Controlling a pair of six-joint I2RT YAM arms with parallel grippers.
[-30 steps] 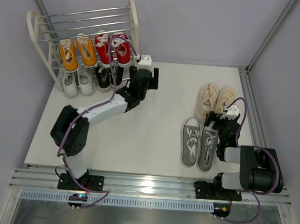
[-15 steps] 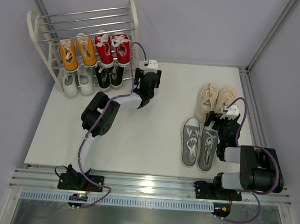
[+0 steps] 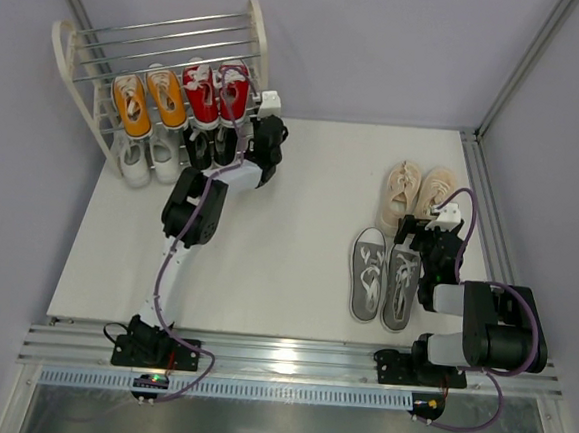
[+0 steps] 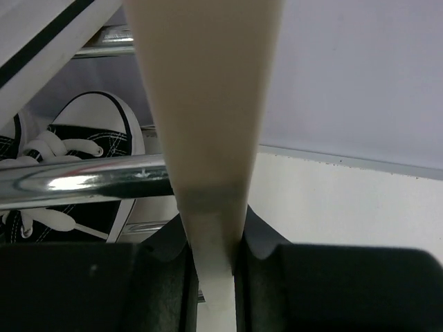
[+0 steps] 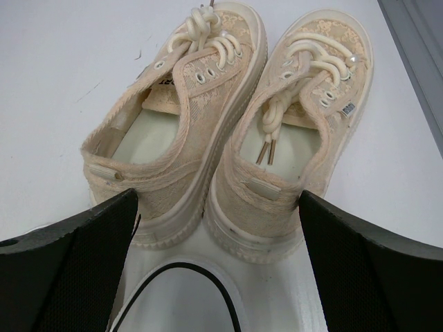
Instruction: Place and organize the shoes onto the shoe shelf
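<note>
The robot's left gripper needs to pull the end frame of the shelf (image 3: 165, 38) toward the beige shoes, onto the bare tabletop, and release it, as the shelf stands tight in the corner.
The shoe shelf (image 3: 165, 38) stands at the back left. It holds orange shoes (image 3: 149, 101) and red shoes (image 3: 218, 91) on one tier, with white shoes (image 3: 146, 158) and black shoes (image 3: 211, 148) below. My left gripper (image 3: 265, 136) is shut on the shelf's cream end frame (image 4: 205, 104), which sits pinched between the jaws of the left gripper (image 4: 213, 277). A black shoe (image 4: 76, 159) shows behind a silver rod (image 4: 83, 180). Beige shoes (image 3: 417, 191) and grey shoes (image 3: 383, 276) lie on the table at the right. My right gripper (image 5: 218, 235) is open behind the heels of the beige shoes (image 5: 228, 138).
The white table (image 3: 287, 246) is edged by a metal rail at the right and grey walls behind. The grey shoe's white toe cap (image 5: 180, 297) lies directly under my right gripper (image 3: 431, 233).
My left arm swung left from beside the shelf to its right end frame, and its jaws closed on the cream post. The right arm and floor shoes have not moved.
</note>
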